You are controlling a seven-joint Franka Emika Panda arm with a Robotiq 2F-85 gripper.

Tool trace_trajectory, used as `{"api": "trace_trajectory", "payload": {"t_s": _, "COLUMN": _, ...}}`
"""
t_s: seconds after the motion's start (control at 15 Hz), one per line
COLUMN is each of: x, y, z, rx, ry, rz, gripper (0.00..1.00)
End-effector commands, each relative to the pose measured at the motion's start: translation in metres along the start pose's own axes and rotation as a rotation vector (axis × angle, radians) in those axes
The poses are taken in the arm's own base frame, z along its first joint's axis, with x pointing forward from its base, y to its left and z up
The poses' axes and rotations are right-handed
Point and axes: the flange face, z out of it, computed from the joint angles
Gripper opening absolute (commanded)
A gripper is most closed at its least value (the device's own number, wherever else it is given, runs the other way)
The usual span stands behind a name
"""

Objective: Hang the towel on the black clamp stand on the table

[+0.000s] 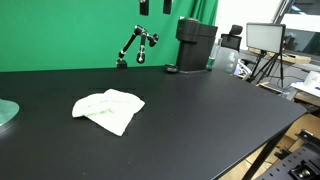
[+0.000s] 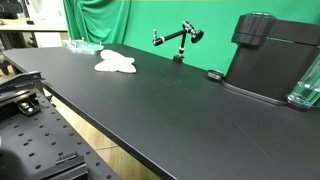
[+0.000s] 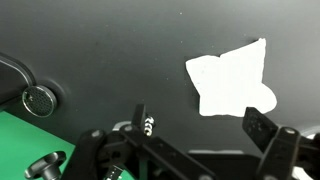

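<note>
I will next move my gripper away from the clamp stand and over the towel (image 1: 109,108), and then I will lower it to the towel's top fold.
A crumpled white towel (image 1: 109,108) lies flat on the black table (image 1: 200,120); it also shows in an exterior view (image 2: 116,62) and at the upper right of the wrist view (image 3: 232,80). The black clamp stand (image 1: 135,47) stands at the table's back edge before the green screen, seen too in an exterior view (image 2: 178,40). My gripper (image 3: 200,125) is open and empty, high above the table, with the towel beyond its fingertips. Only its fingertips (image 1: 155,6) show at the top edge of an exterior view, above the clamp stand.
A black coffee machine (image 1: 195,45) (image 2: 275,55) stands at the back, with a small round black disc (image 1: 171,69) (image 3: 40,98) beside it. A teal glass plate (image 1: 5,112) sits at the table's end. A light panel on a tripod (image 1: 265,40) stands off the table.
</note>
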Motion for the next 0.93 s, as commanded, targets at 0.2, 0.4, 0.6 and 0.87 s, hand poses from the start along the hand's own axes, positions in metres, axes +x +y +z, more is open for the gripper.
{"api": "trace_trajectory", "payload": {"t_s": 0.2, "x": 0.033, "y": -0.045, "z": 0.095, "rx": -0.102, "ry": 0.061, "rz": -0.212, "gripper": 1.00}}
{"api": "trace_trajectory", "payload": {"t_s": 0.4, "x": 0.040, "y": -0.068, "z": 0.125, "rx": -0.091, "ry": 0.079, "rz": -0.267, "gripper": 1.00}}
{"api": "trace_trajectory", "payload": {"t_s": 0.6, "x": 0.045, "y": -0.093, "z": 0.143, "rx": -0.064, "ry": 0.082, "rz": -0.316, "gripper": 1.00}}
{"api": "trace_trajectory", "payload": {"t_s": 0.87, "x": 0.044, "y": -0.118, "z": 0.163, "rx": -0.021, "ry": 0.057, "rz": -0.352, "gripper": 1.00}}
